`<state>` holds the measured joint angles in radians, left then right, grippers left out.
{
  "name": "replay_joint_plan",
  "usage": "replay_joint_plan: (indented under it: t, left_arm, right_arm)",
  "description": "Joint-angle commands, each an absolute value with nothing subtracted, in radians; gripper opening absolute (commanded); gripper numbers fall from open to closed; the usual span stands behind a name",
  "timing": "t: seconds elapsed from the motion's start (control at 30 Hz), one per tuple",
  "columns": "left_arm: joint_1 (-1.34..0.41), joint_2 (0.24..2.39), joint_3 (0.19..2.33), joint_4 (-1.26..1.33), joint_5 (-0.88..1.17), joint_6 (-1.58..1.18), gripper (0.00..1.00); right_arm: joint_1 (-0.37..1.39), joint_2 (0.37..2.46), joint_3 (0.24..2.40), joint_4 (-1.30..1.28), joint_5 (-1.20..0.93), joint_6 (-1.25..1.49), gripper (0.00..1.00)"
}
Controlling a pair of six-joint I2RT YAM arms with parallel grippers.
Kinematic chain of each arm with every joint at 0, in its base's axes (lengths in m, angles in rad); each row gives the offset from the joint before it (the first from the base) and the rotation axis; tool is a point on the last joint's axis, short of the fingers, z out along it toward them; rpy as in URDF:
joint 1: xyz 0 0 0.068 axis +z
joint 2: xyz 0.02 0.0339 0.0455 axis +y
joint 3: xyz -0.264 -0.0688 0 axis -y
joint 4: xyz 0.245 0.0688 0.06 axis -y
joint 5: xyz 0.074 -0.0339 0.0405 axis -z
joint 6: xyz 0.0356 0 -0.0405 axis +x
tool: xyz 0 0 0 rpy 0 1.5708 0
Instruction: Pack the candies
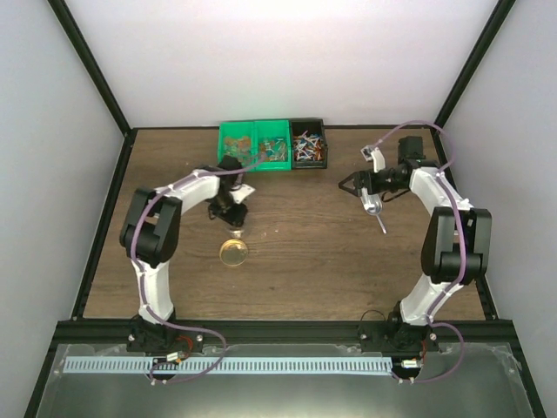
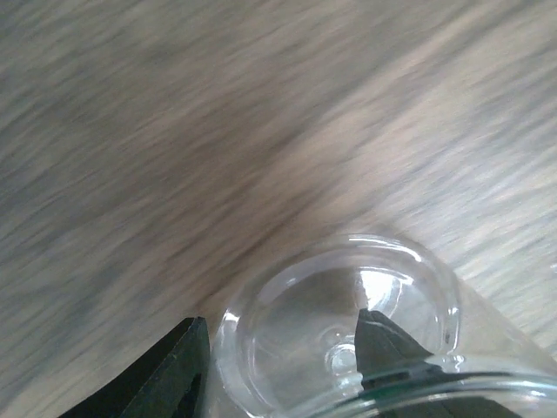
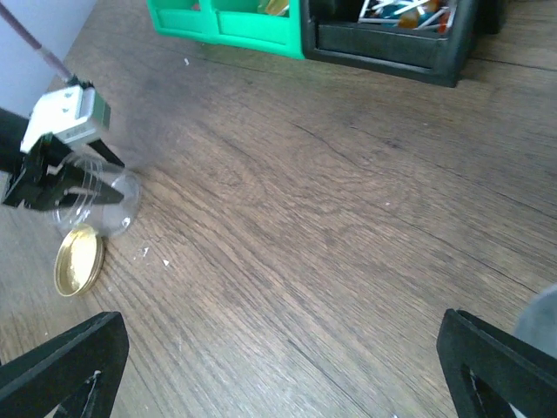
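Observation:
I will swing my right gripper outward and to its left in the top view to straddle the sides of the green and black bins, as they touch there.
The candies [image 1: 308, 144] fill a black bin [image 1: 324, 131] at the back of the table; in the right wrist view the candies [image 3: 402, 10] show at the top edge. My left gripper [image 1: 228, 211] is shut on a clear empty jar [image 2: 335, 326], carrying it just above the wood. One finger [image 2: 174, 379] presses the jar's outer wall and the other finger [image 2: 383, 344] shows through the glass. The right wrist view shows that jar [image 3: 103, 205] under the left gripper. My right gripper [image 1: 351, 184] hangs open over bare wood right of centre, with nothing between its fingers [image 3: 61, 370].
A round gold lid [image 1: 233, 252] lies flat just in front of the jar, and the same lid [image 3: 77, 259] shows in the right wrist view. A silver scoop [image 1: 376, 214] lies on the table under the right gripper. A green two-part bin [image 1: 254, 146] stands left of the black bin.

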<state>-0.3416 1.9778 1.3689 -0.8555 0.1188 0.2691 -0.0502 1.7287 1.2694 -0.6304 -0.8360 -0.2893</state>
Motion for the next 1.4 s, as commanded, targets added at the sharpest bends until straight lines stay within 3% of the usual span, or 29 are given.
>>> replay_joint_plan:
  t: [0.0, 0.17, 0.37, 0.63, 0.83, 1.1, 1.37]
  left_arm:
    - [-0.463, 2.013, 1.427, -0.817, 0.124, 0.177, 0.49]
    - [-0.599, 2.062, 1.508, -0.802, 0.102, 0.144, 0.54]
    - [-0.661, 2.094, 1.615, -0.831, 0.134, 0.137, 0.78]
    - [-0.606, 2.021, 1.672, -0.914, 0.137, 0.238, 0.97]
    - [-0.432, 1.879, 1.672, -0.93, 0.259, 0.235, 0.99]
    - [-0.194, 1.746, 1.592, -0.927, 0.221, 0.228, 0.99]
    - [-0.156, 1.659, 1.498, -0.903, 0.213, 0.218, 0.99]
  right_arm:
    - [-0.086, 1.67, 1.25, -0.645, -0.819, -0.325, 1.0]
    - [-0.087, 1.62, 1.209, -0.601, -0.76, -0.311, 1.0]
    - [-0.067, 1.57, 1.167, -0.485, -0.647, -0.224, 1.0]
    - [0.08, 1.593, 1.197, -0.262, -0.512, -0.096, 1.0]
    - [0.228, 1.759, 1.359, -0.168, -0.352, -0.016, 0.98]
    - [0.36, 2.018, 1.6, -0.083, -0.127, 0.013, 0.91]
    - [0.396, 2.215, 1.786, -0.082, -0.093, 0.012, 0.89]
